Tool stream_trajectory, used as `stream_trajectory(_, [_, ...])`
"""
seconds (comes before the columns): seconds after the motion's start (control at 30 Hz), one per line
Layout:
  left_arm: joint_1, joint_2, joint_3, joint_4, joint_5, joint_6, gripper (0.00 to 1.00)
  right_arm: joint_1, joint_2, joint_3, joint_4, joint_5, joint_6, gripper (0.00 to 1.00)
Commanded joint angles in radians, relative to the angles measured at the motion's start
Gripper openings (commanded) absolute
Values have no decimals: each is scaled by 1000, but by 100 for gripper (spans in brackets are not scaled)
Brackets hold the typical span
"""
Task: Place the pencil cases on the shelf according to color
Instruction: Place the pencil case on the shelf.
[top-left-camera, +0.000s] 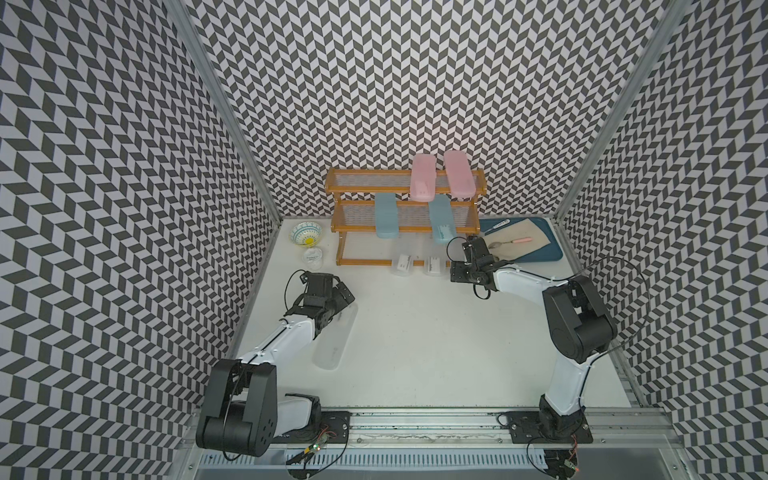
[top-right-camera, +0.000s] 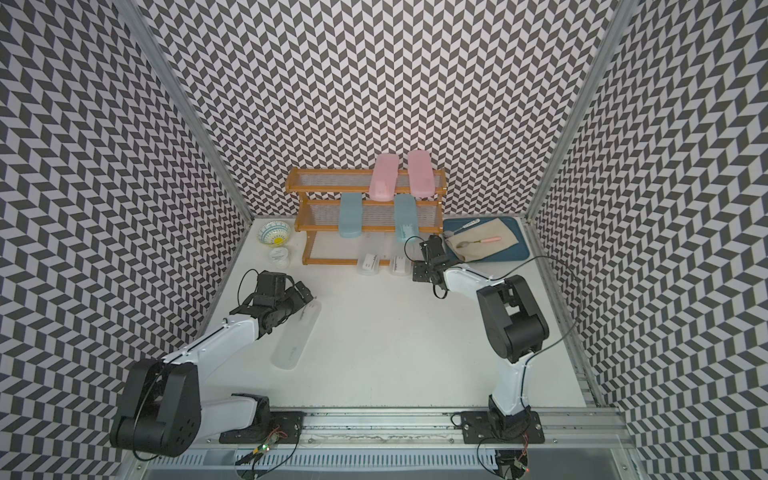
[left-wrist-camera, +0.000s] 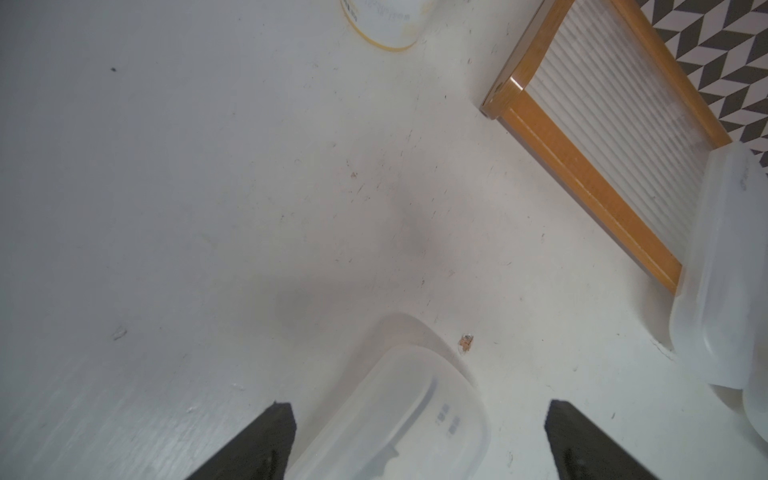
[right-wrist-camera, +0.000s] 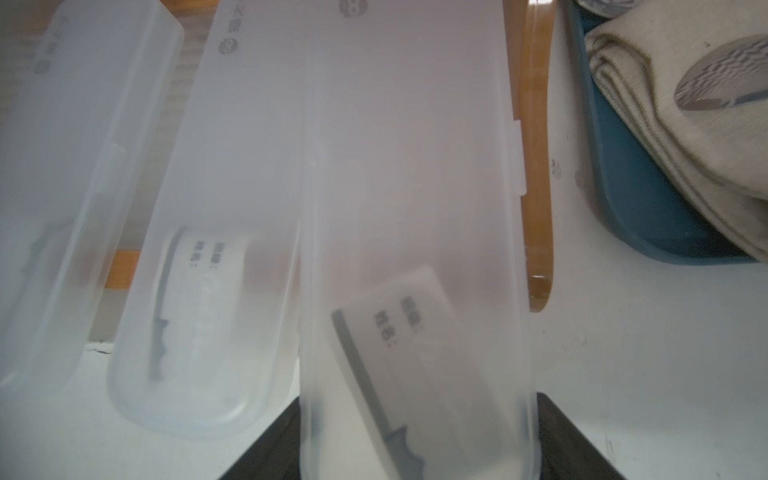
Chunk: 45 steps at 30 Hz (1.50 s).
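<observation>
I will push my right gripper outward over the bottom level of the shelf, alongside the bar by the blue tray (right-wrist-camera: 536, 192), then release, as the case's near end sticks out past that bar.
The shelf (top-left-camera: 365, 189) stands at the back with two pink pencil cases (top-left-camera: 424, 178) on its top tier and two teal ones (top-left-camera: 386, 220) on the middle tier. Two frosted clear cases (top-left-camera: 404, 264) rest on the bottom tier, also seen in the right wrist view (right-wrist-camera: 199, 249). My right gripper (right-wrist-camera: 419, 399) is shut on a third clear case (right-wrist-camera: 415, 208), which lies over the bottom tier beside them, by the shelf's right rail (right-wrist-camera: 540, 208). My left gripper (left-wrist-camera: 419, 405) stands open over the end of another clear case (top-left-camera: 334, 336) lying on the table; its fingers (left-wrist-camera: 274, 440) straddle it without touching.
A patterned bowl (top-left-camera: 305, 234) and a small white cup (top-left-camera: 312, 255) sit left of the shelf. A blue tray (top-left-camera: 552, 253) at the back right holds a folded cloth, a pink-handled spoon (top-left-camera: 515, 241) and another utensil. Patterned walls close in three sides.
</observation>
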Motion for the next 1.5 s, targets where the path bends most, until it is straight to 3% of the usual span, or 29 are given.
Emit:
stream_trajectory(0.0, [7, 6, -2, 29, 18, 16, 99, -3, 24, 22, 54, -44, 35, 47])
stream_trajectory(0.57, [29, 30, 11, 36, 42, 40, 99, 11, 56, 36, 114, -154, 83, 47])
stream_trajectory(0.87, [31, 35, 16, 46, 65, 39, 99, 0, -2, 36, 38, 21, 74, 46])
stream_trajectory(1.27, [31, 48, 19, 56, 80, 51, 99, -12, 99, 133, 3, 48, 81, 45])
stream_trajectory(1.3, [31, 50, 18, 58, 83, 53, 99, -12, 105, 141, 3, 48, 85, 49])
stream_trajectory(1.4, [31, 50, 19, 53, 91, 54, 99, -13, 112, 160, -2, 34, 98, 78])
stream_trajectory(1.47, [31, 46, 20, 46, 93, 52, 99, -13, 107, 158, -2, 26, 108, 87])
